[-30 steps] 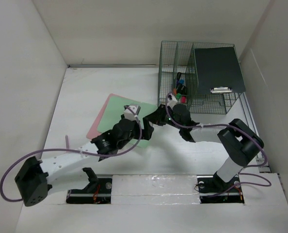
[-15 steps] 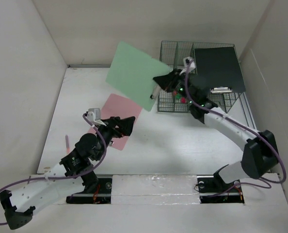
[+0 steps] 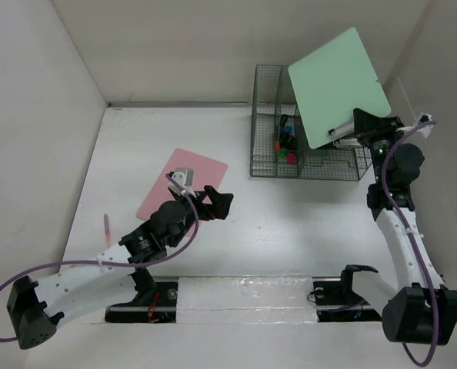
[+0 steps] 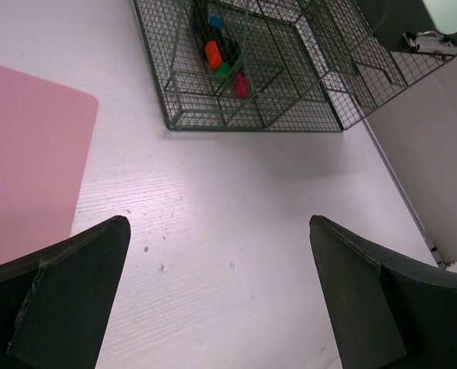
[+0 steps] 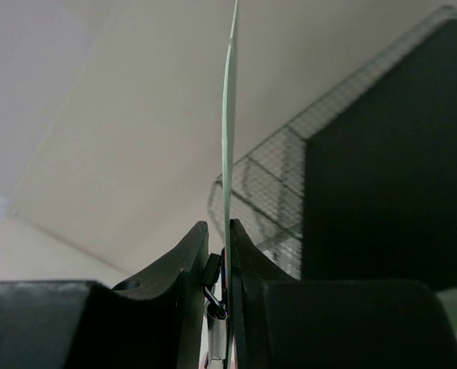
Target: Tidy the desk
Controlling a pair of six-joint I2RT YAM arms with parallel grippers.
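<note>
The green clipboard is tilted in the air. My right gripper next lowers toward the black clipboard [image 5: 382, 154] below it in the rack and releases the clip.
My right gripper [image 3: 353, 129] is shut on the clip end of a green clipboard [image 3: 336, 83] and holds it tilted in the air over the right bay of the green wire organizer rack [image 3: 265, 115]. In the right wrist view the board [image 5: 230, 115] shows edge-on between my fingers [image 5: 190, 261], beside a black clipboard [image 5: 382, 154]. A pink clipboard [image 3: 194, 165] lies flat on the white desk [image 3: 290, 223]. My left gripper [image 3: 217, 204] is open and empty, just right of the pink board [image 4: 28, 154], above bare desk [image 4: 236, 207].
Coloured markers [image 3: 286, 142] stand in the rack's middle bay and show in the left wrist view [image 4: 222, 65]. A pink pen [image 3: 105, 227] lies near the desk's left edge. White walls close in the left, back and right sides.
My right arm has lifted the green clipboard off the pink one and swung it right, over the rack. My left arm drew back, then came forward again, open.
</note>
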